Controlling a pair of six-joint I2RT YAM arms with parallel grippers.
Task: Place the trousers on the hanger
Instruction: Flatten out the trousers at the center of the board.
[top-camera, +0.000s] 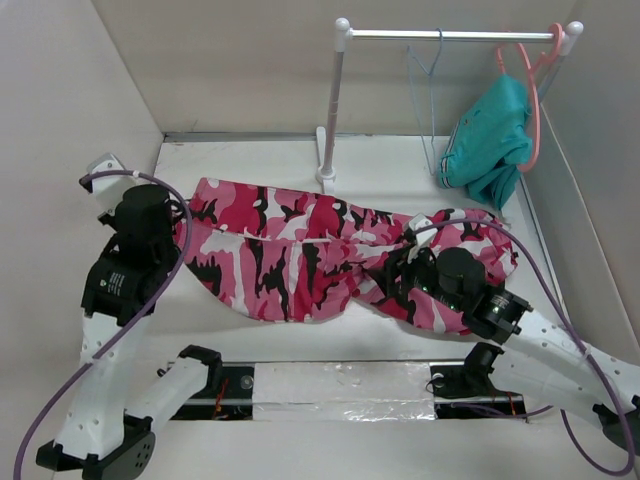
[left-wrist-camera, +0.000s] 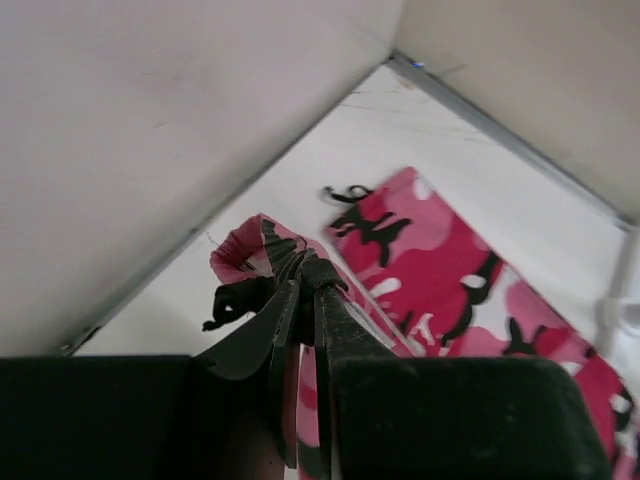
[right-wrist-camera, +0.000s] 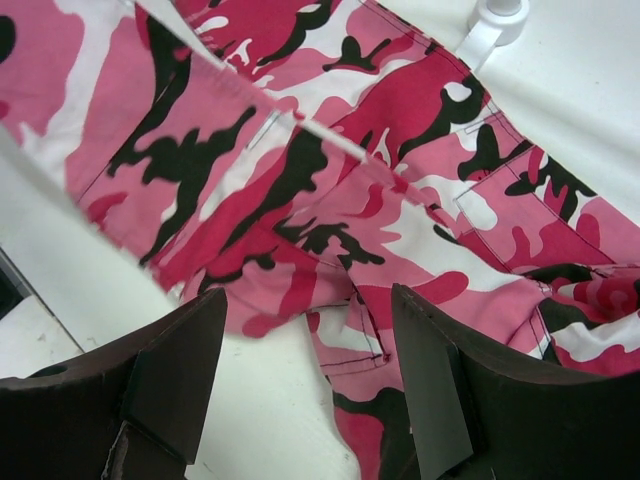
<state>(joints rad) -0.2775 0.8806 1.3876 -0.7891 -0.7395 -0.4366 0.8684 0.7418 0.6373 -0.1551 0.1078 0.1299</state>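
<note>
I will next lower my left gripper toward the table close by the side and let go while still above it, and it will stretch the bunched leg end of the trousers that way.
The trousers (top-camera: 320, 255), in pink, white and black camouflage, lie spread across the table from left to right. My left gripper (left-wrist-camera: 305, 272) is shut on a bunched leg end of the trousers (left-wrist-camera: 250, 255) near the left wall, holding it high above the table. My right gripper (right-wrist-camera: 310, 310) stands open well above the crotch area of the trousers (right-wrist-camera: 330, 210), with nothing between its fingers. In the top view the right gripper (top-camera: 398, 268) sits over the cloth's right part. The hanger (top-camera: 426, 100), thin and pale blue, hangs on the rack rail at the back right.
A white rack (top-camera: 338, 100) stands at the back, and its foot (right-wrist-camera: 495, 18) shows in the right wrist view. A coral hanger (top-camera: 536, 90) holds a teal garment (top-camera: 490, 140) on the same rail. White walls close in left, back and right. A taped slot (top-camera: 340, 390) runs along the near edge.
</note>
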